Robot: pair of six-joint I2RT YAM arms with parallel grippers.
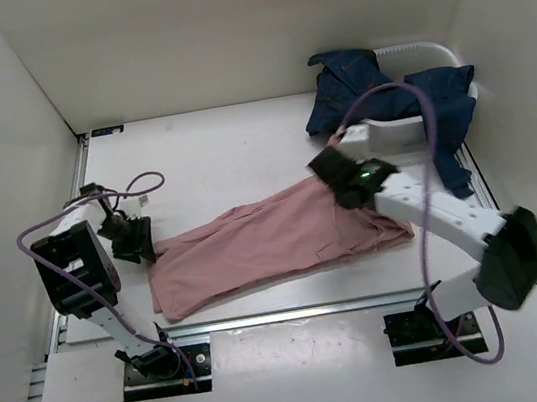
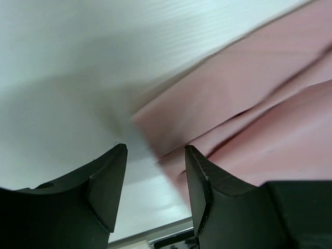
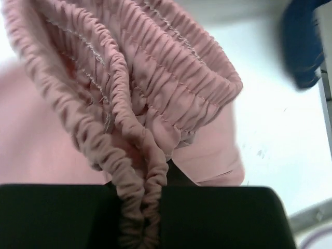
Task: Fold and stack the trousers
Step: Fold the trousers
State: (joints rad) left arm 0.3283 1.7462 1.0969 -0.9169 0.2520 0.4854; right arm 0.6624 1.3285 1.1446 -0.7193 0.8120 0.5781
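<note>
The trousers' flat middle (image 1: 246, 253) is below and left in the top view, so my right gripper should next bring the waistband across and down, and release it.
The dusty-pink trousers (image 1: 265, 242) lie stretched across the table middle, leg ends at the left, waist at the right. My right gripper (image 1: 337, 172) is shut on the gathered elastic waistband (image 3: 140, 176) and holds it lifted. My left gripper (image 1: 136, 243) is open and empty, just left of the leg ends; the pink cloth (image 2: 249, 104) lies beyond its fingertips (image 2: 199, 161), apart from them. The dark blue jeans (image 1: 384, 93) lie crumpled at the back right, draped over a white basket.
A white basket (image 1: 390, 132) holds the jeans at the back right. White walls enclose the table on three sides. The table's front edge rail (image 1: 295, 313) runs just below the pink trousers. Purple cables loop off both arms.
</note>
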